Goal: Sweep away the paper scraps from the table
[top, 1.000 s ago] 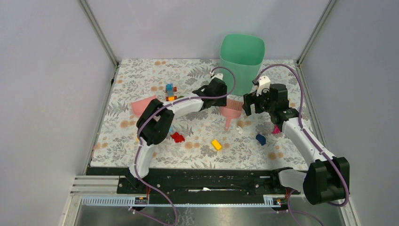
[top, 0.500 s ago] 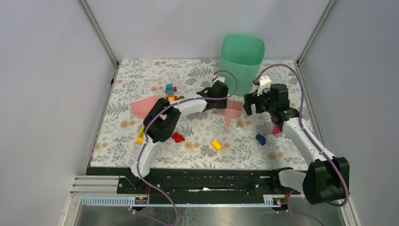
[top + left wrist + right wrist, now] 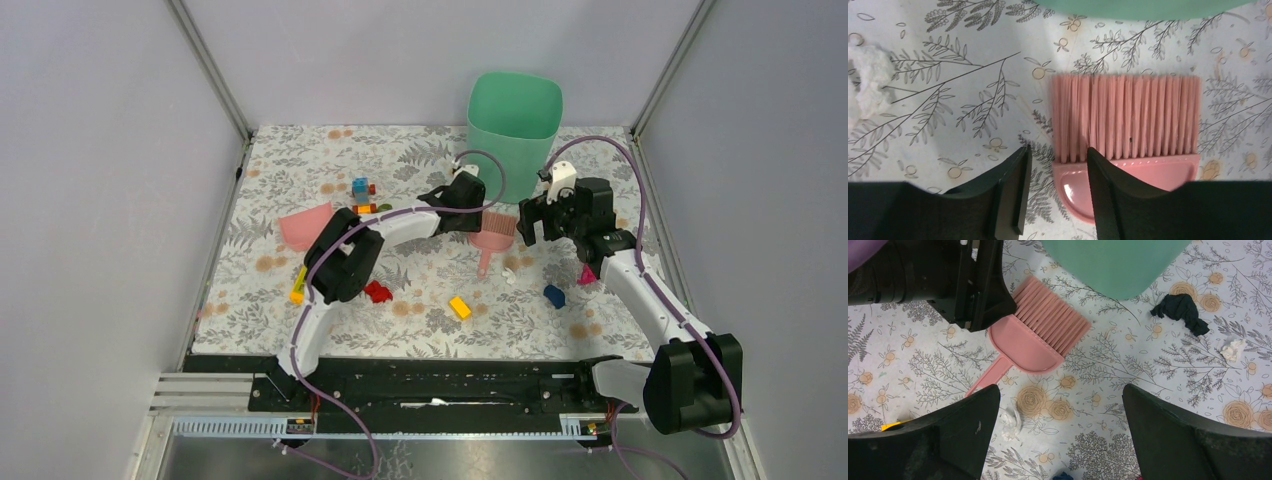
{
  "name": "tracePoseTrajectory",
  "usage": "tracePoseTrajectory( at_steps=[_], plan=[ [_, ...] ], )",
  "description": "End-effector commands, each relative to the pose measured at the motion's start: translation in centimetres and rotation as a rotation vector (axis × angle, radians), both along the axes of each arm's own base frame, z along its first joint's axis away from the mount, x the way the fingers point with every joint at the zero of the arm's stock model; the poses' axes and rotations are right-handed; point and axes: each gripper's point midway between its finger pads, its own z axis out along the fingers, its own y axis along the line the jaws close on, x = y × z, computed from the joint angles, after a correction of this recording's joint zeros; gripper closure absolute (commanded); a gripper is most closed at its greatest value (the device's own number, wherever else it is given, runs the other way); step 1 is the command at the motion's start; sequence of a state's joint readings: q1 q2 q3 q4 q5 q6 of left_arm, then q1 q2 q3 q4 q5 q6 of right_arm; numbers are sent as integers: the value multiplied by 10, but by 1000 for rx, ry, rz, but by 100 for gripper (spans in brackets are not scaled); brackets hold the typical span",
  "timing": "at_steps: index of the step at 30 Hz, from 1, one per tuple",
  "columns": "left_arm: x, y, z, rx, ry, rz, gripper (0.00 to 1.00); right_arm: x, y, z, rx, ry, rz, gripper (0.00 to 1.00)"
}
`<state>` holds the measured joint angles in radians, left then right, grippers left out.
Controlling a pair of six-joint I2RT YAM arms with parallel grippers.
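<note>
My left gripper is already lined up with the bristles' side edge (image 3: 484, 221) (image 3: 1059, 120) between its fingers, so next it will lift slightly and then lower farther outward to that edge.
A pink brush (image 3: 489, 240) lies on the table (image 3: 300, 160) in front of the green bin (image 3: 513, 120). My left gripper (image 3: 478, 222) is open and low over the brush head (image 3: 1125, 115). Its jaws straddle the head's left corner without closing on it (image 3: 1058, 150). My right gripper (image 3: 545, 225) is open wide and empty, hovering just right of the brush (image 3: 1060, 390). White paper scraps lie by the brush handle (image 3: 1009, 422), right of the bin (image 3: 1233, 349), and at the left of the left wrist view (image 3: 868, 85). From above, scraps (image 3: 510, 270) show near the handle.
A pink dustpan (image 3: 305, 225) lies at the left. Toy bricks are scattered: yellow (image 3: 459, 307) ones and a small stack (image 3: 361, 190), along with red, blue, and magenta crumpled bits. A black crumpled bit (image 3: 1180, 310) lies right of the bin.
My left arm's elbow swung right and its gripper settled lower onto the brush head. The right arm and the brush have not moved.
</note>
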<state>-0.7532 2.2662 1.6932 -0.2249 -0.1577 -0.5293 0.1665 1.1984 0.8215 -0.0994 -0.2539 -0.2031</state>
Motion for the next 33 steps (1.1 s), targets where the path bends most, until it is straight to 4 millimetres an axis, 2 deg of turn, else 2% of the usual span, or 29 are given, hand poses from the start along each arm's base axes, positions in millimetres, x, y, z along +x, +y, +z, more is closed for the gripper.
tracePoseTrajectory(
  at_steps=[1, 3, 5, 12, 16, 19, 22, 25, 29, 30, 33],
  plan=[
    [3, 19, 56, 27, -99, 12, 49, 4, 1, 7, 10, -30, 18, 0],
    [4, 30, 74, 38, -135, 25, 47, 4, 3, 7, 14, -26, 26, 0],
    [5, 33, 78, 26, -141, 26, 44, 4, 4, 5, 18, -19, 30, 0],
    [12, 4, 56, -81, -83, 12, 41, 4, 0, 5, 10, -18, 15, 0],
    [25, -6, 32, -39, -69, -11, 46, 5, -4, 5, 12, -19, 4, 0],
    [25, -13, 15, -24, -42, -58, 50, 6, -6, 4, 16, -13, -5, 0],
    [21, -13, 1, -17, -13, -76, 56, 6, -6, 2, 17, -9, -2, 0],
    [12, -8, -5, -6, 13, -82, 68, 6, -5, 0, 19, -2, 3, 0],
    [8, 1, 16, -21, -24, -59, 97, 6, -4, -3, 24, 10, 12, 0],
    [7, 4, 22, -27, -39, -54, 100, 5, -3, -4, 25, 14, 14, 0],
    [7, 10, 47, -47, -94, -40, 100, 5, -1, -6, 29, 26, 25, 0]
  ],
)
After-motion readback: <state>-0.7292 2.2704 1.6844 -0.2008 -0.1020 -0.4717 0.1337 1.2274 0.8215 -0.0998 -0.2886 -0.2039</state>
